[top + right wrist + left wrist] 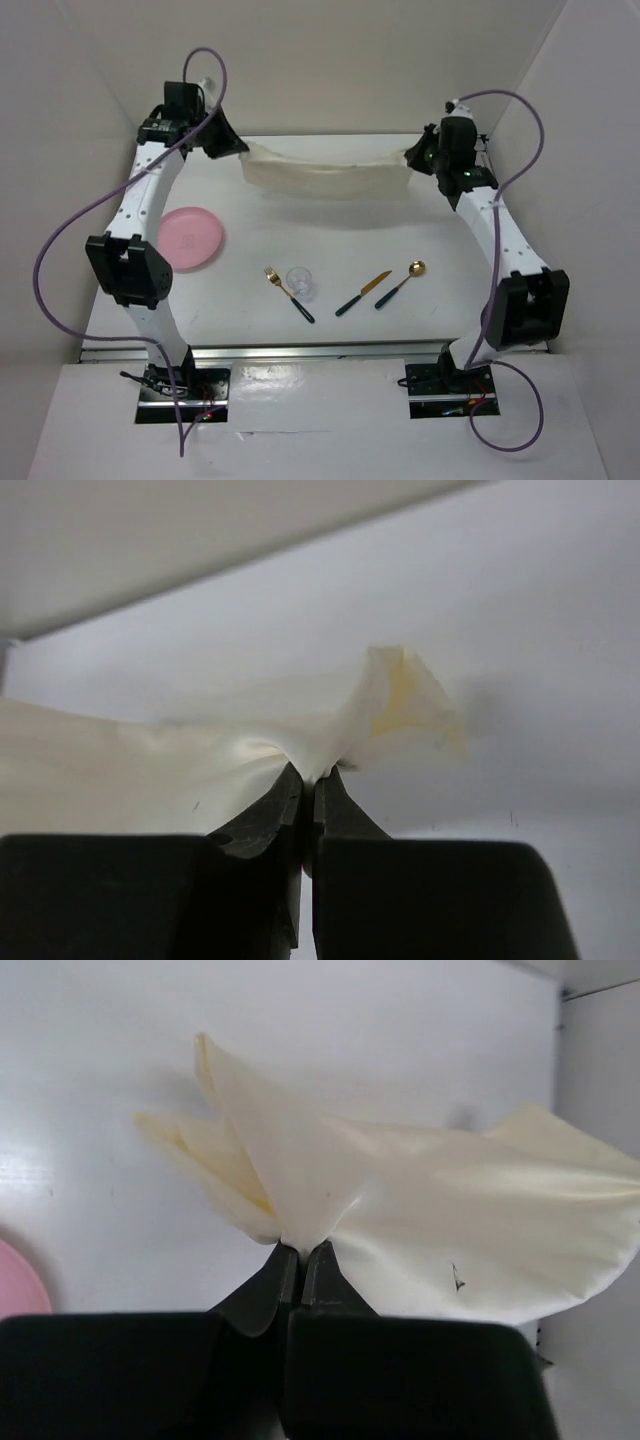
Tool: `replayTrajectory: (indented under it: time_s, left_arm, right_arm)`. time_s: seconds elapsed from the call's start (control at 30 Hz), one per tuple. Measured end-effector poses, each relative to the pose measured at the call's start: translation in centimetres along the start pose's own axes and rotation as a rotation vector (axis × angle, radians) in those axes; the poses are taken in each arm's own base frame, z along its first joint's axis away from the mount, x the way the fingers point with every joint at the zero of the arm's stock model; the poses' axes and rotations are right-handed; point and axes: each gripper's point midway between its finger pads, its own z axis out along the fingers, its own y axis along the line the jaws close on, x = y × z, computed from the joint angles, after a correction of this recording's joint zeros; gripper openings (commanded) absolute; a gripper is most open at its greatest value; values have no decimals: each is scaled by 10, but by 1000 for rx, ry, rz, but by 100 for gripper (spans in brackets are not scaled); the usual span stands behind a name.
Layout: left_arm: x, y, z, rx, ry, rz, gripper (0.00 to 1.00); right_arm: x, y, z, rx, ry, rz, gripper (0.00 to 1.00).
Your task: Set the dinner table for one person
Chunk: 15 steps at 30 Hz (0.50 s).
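Note:
I should raise my right gripper next, since the cream cloth (325, 172) hangs bunched above bare tabletop. Then I should lower it over the open space beyond the cutlery (362, 225) and let go of the cloth's corner.
A cream cloth (325, 172) hangs stretched between my two grippers above the far part of the white dinner table (440, 225). My left gripper (238, 148) is shut on its left corner (290, 1215); my right gripper (412, 156) is shut on its right corner (340, 745). On the table nearer me lie a pink plate (190, 238), a gold fork (288, 293) with a dark handle, a clear glass (300, 281), a gold knife (363, 293) and a gold spoon (401, 284).
White walls enclose the table at the back and on both sides. The cutlery and glass sit in a row across the table's middle front. The plate is by the left arm.

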Motion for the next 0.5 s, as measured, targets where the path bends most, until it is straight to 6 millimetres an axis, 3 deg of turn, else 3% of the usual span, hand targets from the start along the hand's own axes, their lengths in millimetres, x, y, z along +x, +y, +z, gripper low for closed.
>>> replayTrajectory:
  time_s: [0.07, 0.13, 0.27, 0.33, 0.4, 0.5]
  left_arm:
    - [-24, -33, -40, 73, -90, 40, 0]
    - [-32, -52, -73, 118, -144, 65, 0]
    - [-27, -77, -136, 183, -204, 94, 0]
    - [-22, -81, -156, 199, -225, 100, 0]
    - [-17, -80, -164, 204, -231, 101, 0]
    - [3, -62, -143, 181, -164, 74, 0]
  right_arm:
    - [-45, 21, -35, -50, -119, -11, 0]
    - [-72, 33, -65, -83, -198, -15, 0]
    - [-102, 48, -121, -125, -302, -23, 0]
    - [-109, 51, -136, -137, -328, -29, 0]
    - [-104, 50, -137, -138, -317, -40, 0]
    - [-71, 36, -111, -107, -214, -57, 0]
